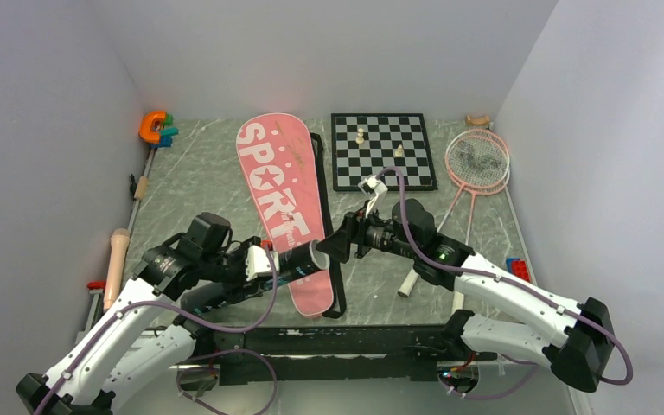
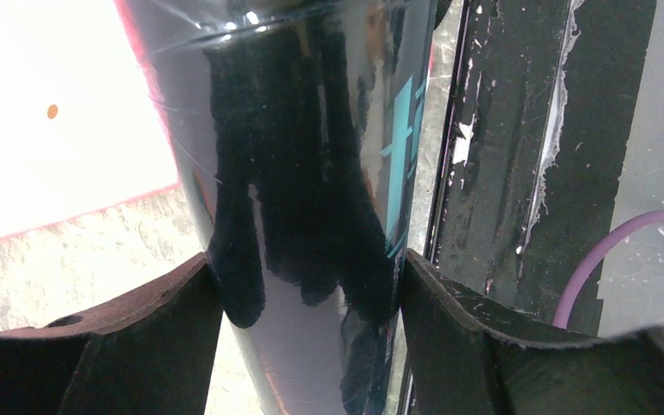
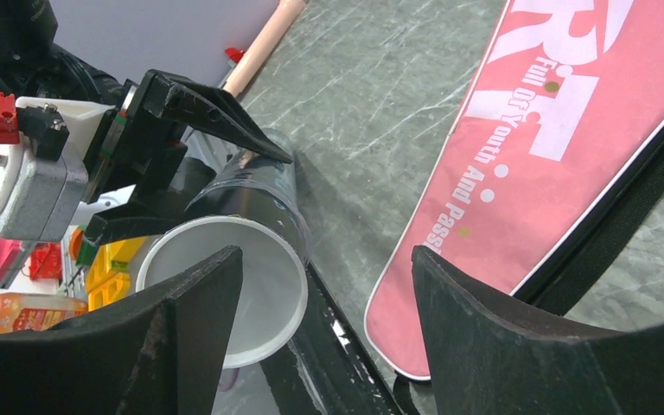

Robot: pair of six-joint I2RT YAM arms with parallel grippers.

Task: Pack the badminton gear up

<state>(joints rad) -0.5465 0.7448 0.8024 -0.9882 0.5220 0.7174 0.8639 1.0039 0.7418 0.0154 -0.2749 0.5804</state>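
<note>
My left gripper swings outward next, turning the tube (image 1: 298, 260), then lowers and releases, as the clear tabletop beside the bag lies outward of it and below it.
My left gripper (image 1: 270, 266) is shut on the long black tube (image 1: 298, 260) and holds it above the near end of the pink "SPORT" bag (image 1: 278, 192). In the left wrist view the tube (image 2: 311, 156) fills the gap of that gripper (image 2: 311, 298). My right gripper (image 1: 339, 248) is open and empty, just in front of the tube's white open mouth (image 3: 233, 268). In its own view the right gripper (image 3: 327, 264) frames that mouth and the bag (image 3: 562, 164). Two pink-framed rackets (image 1: 477, 162) lie at the back right. No shuttlecocks are in view.
A chessboard (image 1: 383, 151) with pale pieces lies at the back middle. An orange C-shaped toy (image 1: 152, 126) sits in the back left corner. A wooden stick (image 1: 117, 264) lies along the left edge. Small bricks (image 1: 519, 268) are by the right wall. The bag's black strap (image 1: 330, 216) runs along its right side.
</note>
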